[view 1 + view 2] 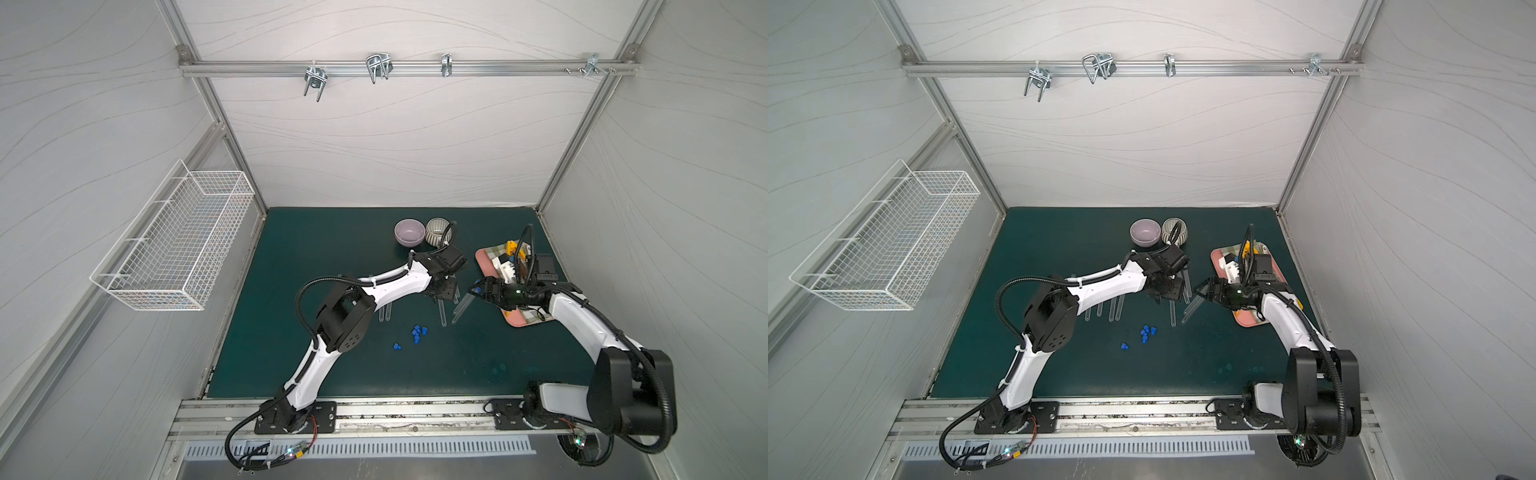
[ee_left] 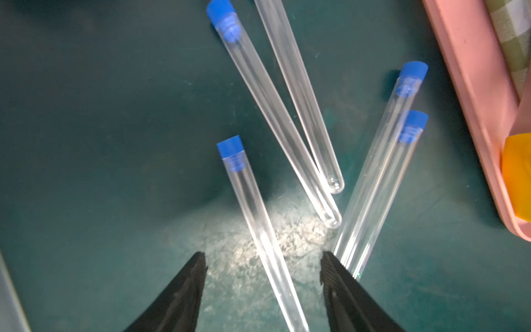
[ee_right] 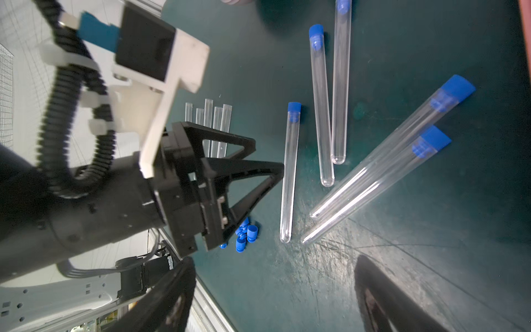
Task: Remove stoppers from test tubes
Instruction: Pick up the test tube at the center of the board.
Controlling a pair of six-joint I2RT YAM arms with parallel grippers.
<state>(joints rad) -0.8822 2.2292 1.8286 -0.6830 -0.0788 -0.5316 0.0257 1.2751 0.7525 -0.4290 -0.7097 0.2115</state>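
Observation:
The stoppered tube's middle [image 2: 271,253] is just below my left gripper, already between its open fingers, so the gripper should go down around it next and close.
Several clear test tubes lie on the green mat, and several of them have blue stoppers in. My left gripper [image 2: 263,254] is open just above one stoppered tube [image 2: 258,224]. That tube runs between its two fingers with a gap on each side, and its stopper [image 2: 230,148] is at the far end. Two more stoppered tubes [image 3: 385,169] lie side by side at an angle beside it. My right gripper [image 3: 274,261] is wide open and empty over bare mat, near those tubes' round ends. Loose stoppers [image 1: 417,331] sit in a small heap, and open tubes [image 1: 1112,309] lie beyond my left arm.
A pink tray [image 1: 486,259] holding yellow-handled tools stands right of the tubes, under my right arm. A purple bowl [image 1: 409,232] and a striped cup [image 1: 436,230] stand at the back of the mat. A white wire basket [image 1: 178,245] hangs on the left wall.

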